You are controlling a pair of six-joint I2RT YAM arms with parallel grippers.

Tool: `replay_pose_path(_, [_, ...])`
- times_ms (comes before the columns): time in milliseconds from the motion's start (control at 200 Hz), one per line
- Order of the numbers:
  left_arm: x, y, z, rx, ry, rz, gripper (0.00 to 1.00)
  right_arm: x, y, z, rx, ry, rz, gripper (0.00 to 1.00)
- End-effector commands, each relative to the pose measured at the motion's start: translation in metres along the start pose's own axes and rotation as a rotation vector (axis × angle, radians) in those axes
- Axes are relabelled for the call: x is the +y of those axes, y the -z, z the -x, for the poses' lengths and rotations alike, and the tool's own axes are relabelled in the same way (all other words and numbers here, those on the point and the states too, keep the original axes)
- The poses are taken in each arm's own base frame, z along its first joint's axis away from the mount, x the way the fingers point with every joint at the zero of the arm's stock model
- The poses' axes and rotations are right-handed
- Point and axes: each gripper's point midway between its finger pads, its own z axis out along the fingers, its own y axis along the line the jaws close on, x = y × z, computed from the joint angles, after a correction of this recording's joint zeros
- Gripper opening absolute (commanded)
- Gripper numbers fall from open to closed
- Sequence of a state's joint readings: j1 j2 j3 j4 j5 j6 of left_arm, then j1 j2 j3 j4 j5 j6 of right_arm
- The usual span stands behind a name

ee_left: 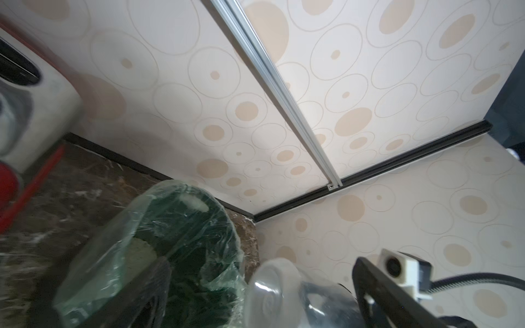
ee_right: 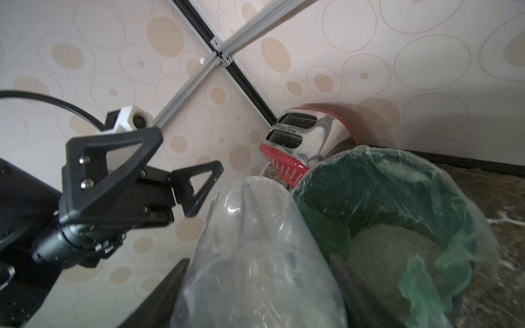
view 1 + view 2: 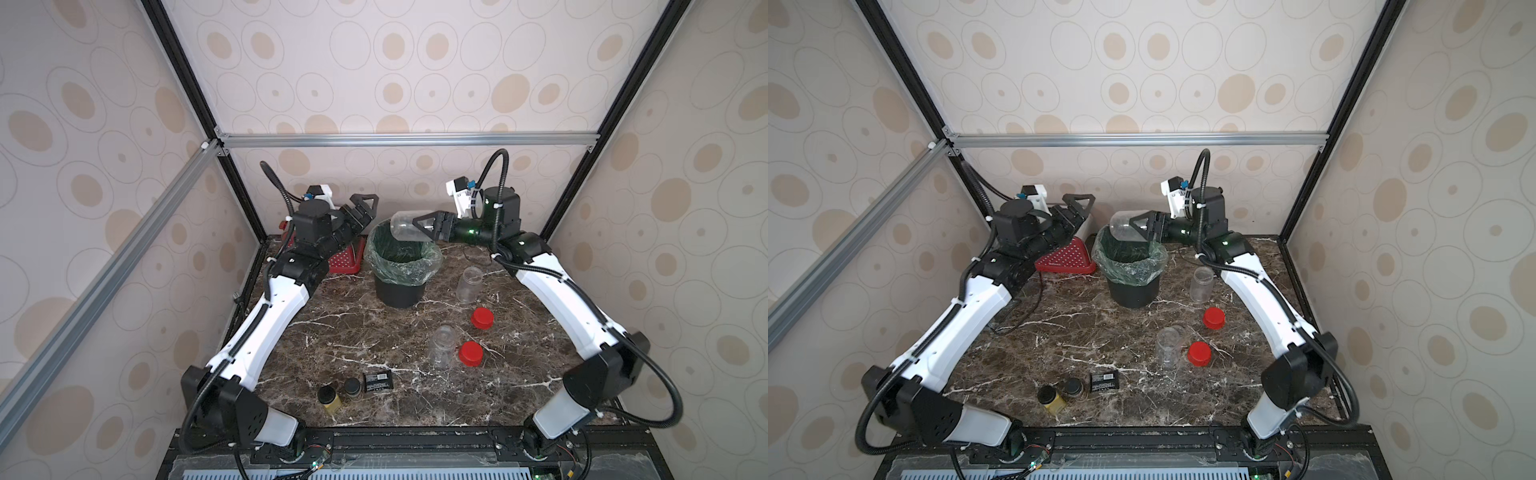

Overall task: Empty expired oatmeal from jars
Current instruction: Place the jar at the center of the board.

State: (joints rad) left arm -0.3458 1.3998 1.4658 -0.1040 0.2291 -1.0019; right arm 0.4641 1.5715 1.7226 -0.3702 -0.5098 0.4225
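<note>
The robot should next swing its right gripper back and down, turn the jar upright, and release it on the bare tabletop by the tabletop's front edge [image 3: 441, 403], because the jar looks empty.
My right gripper [image 3: 419, 229] [image 3: 1138, 228] is shut on a clear jar [image 3: 405, 226] [image 3: 1123, 226], held tilted on its side over the green-lined black bin [image 3: 399, 291] [image 3: 1131, 291]. In the right wrist view the jar [image 2: 255, 255] sits between my fingers [image 2: 159, 295] and looks empty. Pale oatmeal [image 2: 392, 250] lies heaped inside the bin. My left gripper [image 3: 368, 212] [image 2: 189, 149] hangs open and holds nothing, just left of the bin. Two more lidless clear jars [image 3: 468, 284] [image 3: 442, 347] stand on the table beside two red lids [image 3: 482, 318] [image 3: 471, 353].
A red perforated tray [image 3: 345, 259] and a toaster [image 2: 312, 133] sit in the back left corner. Two black-lidded spice jars [image 3: 330, 399] [image 3: 353, 388] and a black packet [image 3: 378, 381] lie near the front edge. Walls close in the table on three sides.
</note>
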Motion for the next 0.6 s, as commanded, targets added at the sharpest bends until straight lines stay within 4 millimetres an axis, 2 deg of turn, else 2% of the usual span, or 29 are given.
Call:
replay_pose_path(0, [0.039,0.016,-0.023,0.07,-0.193,0.141,0.99,-0.001,0.032,-0.079,0.249,0.191,-0.208,0.54])
replay_pose_path(160, [0.065,0.043,-0.045,0.124,-0.261,0.2,0.99,0.003,0.079,-0.162,0.494,0.322,-0.359,0.55])
replay_pose_path(260, [0.081,0.055,-0.055,0.133,-0.279,0.239,0.99,0.014,0.098,-0.209,0.637,0.355,-0.354,0.56])
replay_pose_path(330, [0.092,0.062,-0.06,0.139,-0.289,0.269,0.99,0.026,0.104,-0.239,0.724,0.371,-0.329,0.57])
replay_pose_path(391, [0.101,0.067,-0.065,0.144,-0.297,0.295,0.99,0.028,0.106,-0.261,0.785,0.37,-0.326,0.58])
replay_pose_path(596, [0.121,0.081,-0.068,0.128,-0.326,0.367,0.99,0.004,0.1,-0.313,0.909,0.313,-0.382,0.58])
